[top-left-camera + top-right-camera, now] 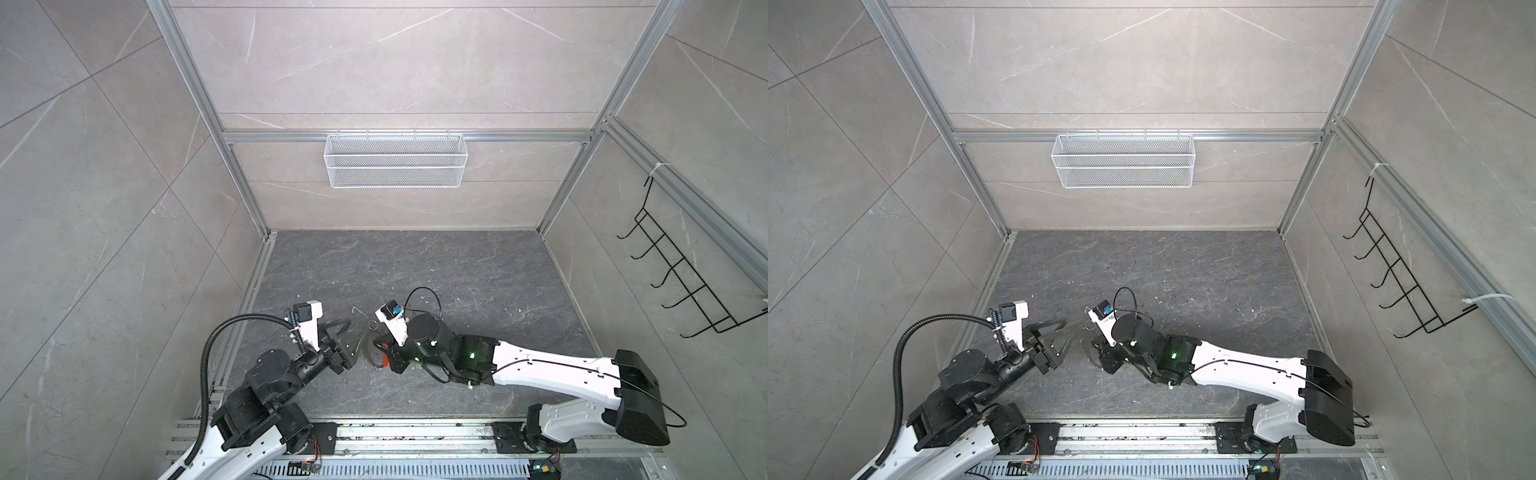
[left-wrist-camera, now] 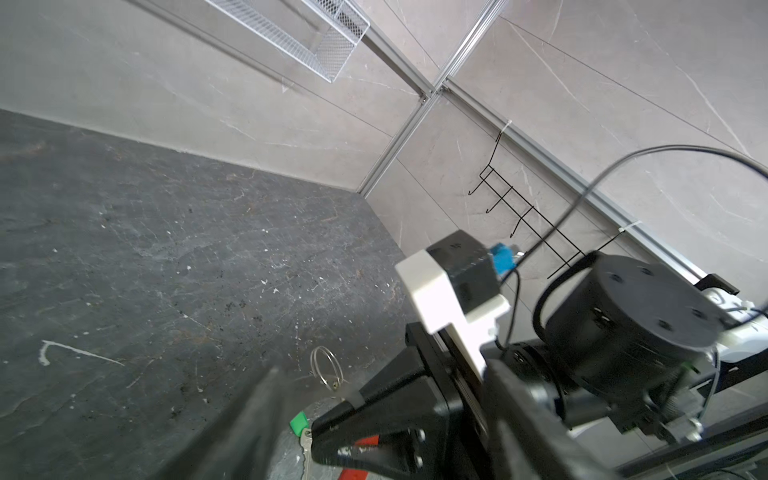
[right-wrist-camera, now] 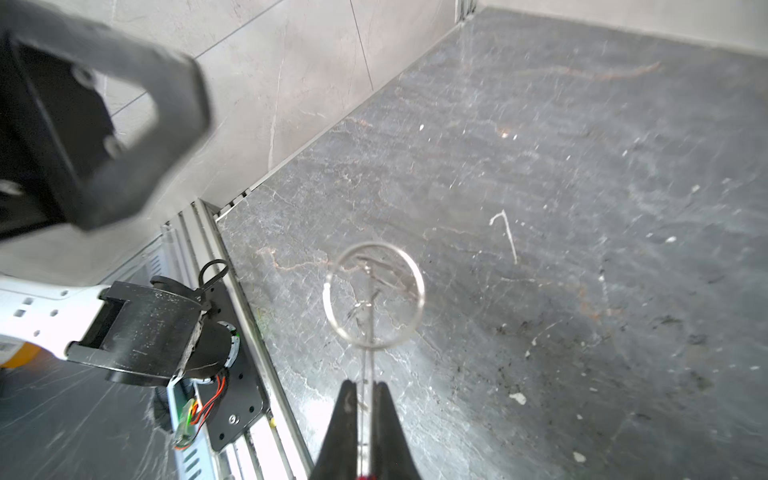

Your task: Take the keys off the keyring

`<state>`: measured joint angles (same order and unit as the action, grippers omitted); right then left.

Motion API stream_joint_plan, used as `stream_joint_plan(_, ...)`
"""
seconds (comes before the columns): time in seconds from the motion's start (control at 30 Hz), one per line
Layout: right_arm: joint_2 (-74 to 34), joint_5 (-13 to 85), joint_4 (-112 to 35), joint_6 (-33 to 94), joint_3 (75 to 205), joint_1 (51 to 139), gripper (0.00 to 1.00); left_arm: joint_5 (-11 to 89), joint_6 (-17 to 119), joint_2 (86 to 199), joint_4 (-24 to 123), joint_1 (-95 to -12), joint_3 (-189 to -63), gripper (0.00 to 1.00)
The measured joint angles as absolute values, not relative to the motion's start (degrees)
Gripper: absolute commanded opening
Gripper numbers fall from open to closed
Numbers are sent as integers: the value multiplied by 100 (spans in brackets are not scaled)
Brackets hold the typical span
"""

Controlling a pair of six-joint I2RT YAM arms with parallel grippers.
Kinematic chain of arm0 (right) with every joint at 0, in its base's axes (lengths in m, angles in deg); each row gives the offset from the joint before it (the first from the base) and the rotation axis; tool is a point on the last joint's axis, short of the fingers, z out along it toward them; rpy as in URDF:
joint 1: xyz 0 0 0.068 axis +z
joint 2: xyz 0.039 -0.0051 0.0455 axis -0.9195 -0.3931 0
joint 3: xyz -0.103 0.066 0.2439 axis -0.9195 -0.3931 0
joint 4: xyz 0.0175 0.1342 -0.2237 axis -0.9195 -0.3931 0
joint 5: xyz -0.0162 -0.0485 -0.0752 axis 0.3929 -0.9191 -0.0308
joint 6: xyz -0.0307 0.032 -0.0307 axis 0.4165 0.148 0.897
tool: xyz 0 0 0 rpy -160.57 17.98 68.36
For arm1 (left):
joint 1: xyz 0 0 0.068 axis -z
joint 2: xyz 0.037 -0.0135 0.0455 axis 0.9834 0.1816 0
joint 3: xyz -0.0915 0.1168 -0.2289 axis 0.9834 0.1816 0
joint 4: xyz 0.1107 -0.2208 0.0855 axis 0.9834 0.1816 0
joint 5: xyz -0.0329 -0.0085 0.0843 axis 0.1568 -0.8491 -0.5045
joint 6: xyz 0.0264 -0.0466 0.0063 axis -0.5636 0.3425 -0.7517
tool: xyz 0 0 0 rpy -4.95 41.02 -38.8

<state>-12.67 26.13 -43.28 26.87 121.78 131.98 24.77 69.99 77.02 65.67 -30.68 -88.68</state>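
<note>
My right gripper brings the keyring down onto the bare dark stone floor below and releases it next, since it still holds the keyring above the floor.
The keyring shows in the right wrist view as a thin grey wire [image 3: 365, 365] seen edge-on. My right gripper [image 3: 365, 384] is shut on it. Its red sleeve [image 1: 385, 360] sits at the right gripper [image 1: 383, 352], low over the floor. A small metal split ring [image 3: 374, 291] stands on the hoop's far end. In the left wrist view one of the keys [image 2: 306, 446], with a green tag [image 2: 300, 423], lies beside the right gripper's fingers [image 2: 365, 415]. The red sleeve [image 2: 368, 441] shows between them. My left gripper [image 1: 351, 343] is open just left of the keyring, holding nothing.
A white mesh basket [image 1: 395, 160] hangs on the back wall. A black wire hook rack [image 1: 681, 270] hangs on the right wall. Aluminium rails [image 1: 249, 299] edge the dark stone floor [image 1: 457, 270].
</note>
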Motion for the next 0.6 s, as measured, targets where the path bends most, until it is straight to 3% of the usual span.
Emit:
stream_joint_plan(0.2,-2060,4040,-4241,2348,12313,12413,0,2273,6870,7250,6626,-3068,-8995,100)
stream_joint_plan(0.43,-3501,5074,-4625,2249,13006,12188,1,2227,6844,7156,6775,-3068,-8995,100)
stream_joint_plan(0.47,-3660,5157,-4702,2249,13100,12183,4,2230,6846,7151,6792,-3068,-8993,100)
stream_joint_plan(0.6,-4036,5163,-4957,2190,13352,12118,36,2227,6844,7116,6869,-3068,-8973,100)
